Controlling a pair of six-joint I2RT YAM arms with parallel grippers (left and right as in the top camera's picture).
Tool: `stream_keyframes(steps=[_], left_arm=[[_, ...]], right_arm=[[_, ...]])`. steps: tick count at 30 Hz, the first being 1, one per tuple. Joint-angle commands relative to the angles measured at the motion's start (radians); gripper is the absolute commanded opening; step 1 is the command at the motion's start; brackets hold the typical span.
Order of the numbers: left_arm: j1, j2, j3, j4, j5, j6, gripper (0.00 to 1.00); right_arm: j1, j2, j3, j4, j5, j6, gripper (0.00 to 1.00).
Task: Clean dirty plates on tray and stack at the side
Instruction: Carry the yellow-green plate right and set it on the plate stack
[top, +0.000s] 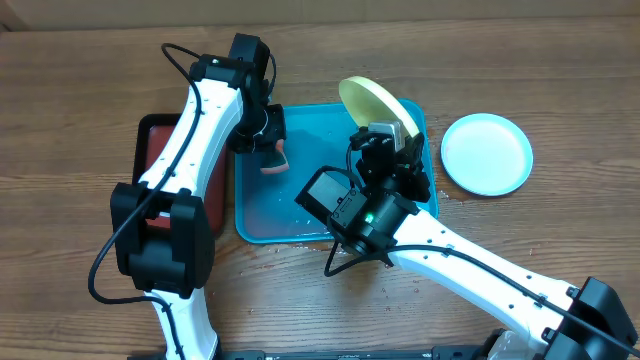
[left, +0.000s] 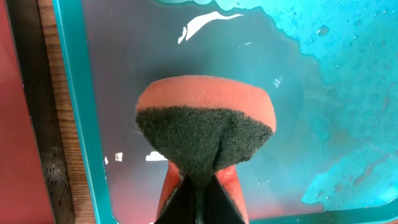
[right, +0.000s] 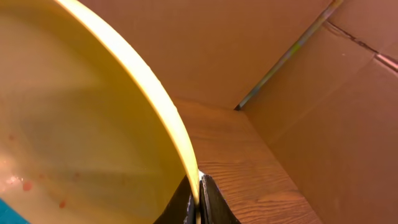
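Observation:
The pale teal plate (top: 487, 153) lies to the gripper's right in the overhead view, so next my right gripper needs to swing across and down to release the yellow-green plate's rim atop it.
My right gripper (top: 392, 132) is shut on the rim of the yellow-green plate (top: 368, 100) and holds it tilted up on edge over the far right of the blue tray (top: 300, 232). The right wrist view shows the plate (right: 74, 124) with faint red specks, its rim pinched between the fingers (right: 198, 205). My left gripper (top: 268, 140) is shut on an orange sponge (top: 274, 160) with a dark scouring face (left: 205, 134), held over the tray's wet left part (left: 81, 112). The pale teal plate (top: 487, 153) lies flat on the table, right of the tray. The pinkish-white plate is out of view.
A dark red, black-rimmed tray (top: 160, 135) lies left of the blue tray, partly under my left arm. Brown cardboard walls (right: 298, 74) stand behind the table. Water pools on the blue tray's floor (left: 348, 74).

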Motion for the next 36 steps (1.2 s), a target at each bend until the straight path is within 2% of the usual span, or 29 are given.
stream_keyframes(steps=[1,6,14,17,20,25,31,36], left_arm=[[-0.008,0.004,-0.006,0.002,0.015,0.022,0.04],[-0.009,0.004,-0.006,0.003,0.015,0.022,0.04],[-0.009,0.004,-0.006,0.003,0.015,0.022,0.04],[-0.009,0.004,-0.006,0.003,0.014,0.022,0.04],[-0.01,0.004,-0.006,0.004,0.015,0.022,0.04],[-0.014,0.004,-0.006,0.005,0.015,0.022,0.04],[-0.014,0.004,-0.006,0.006,0.015,0.022,0.04],[-0.014,0.004,-0.006,0.006,0.015,0.022,0.04]], right_arm=[[0.004,-0.027,0.012,0.004,0.049,0.023,0.04],[0.004,-0.032,0.012,0.004,0.032,0.023,0.04],[0.002,-0.032,0.012,0.005,-0.1,0.024,0.04],[-0.011,-0.032,0.012,0.005,-0.187,0.023,0.04],[-0.062,-0.032,0.011,0.005,-0.375,0.023,0.04],[-0.218,-0.032,0.011,0.013,-0.673,-0.002,0.04],[-0.435,-0.032,0.011,0.055,-0.999,-0.164,0.04],[-0.61,-0.032,0.011,0.06,-1.194,-0.174,0.04]])
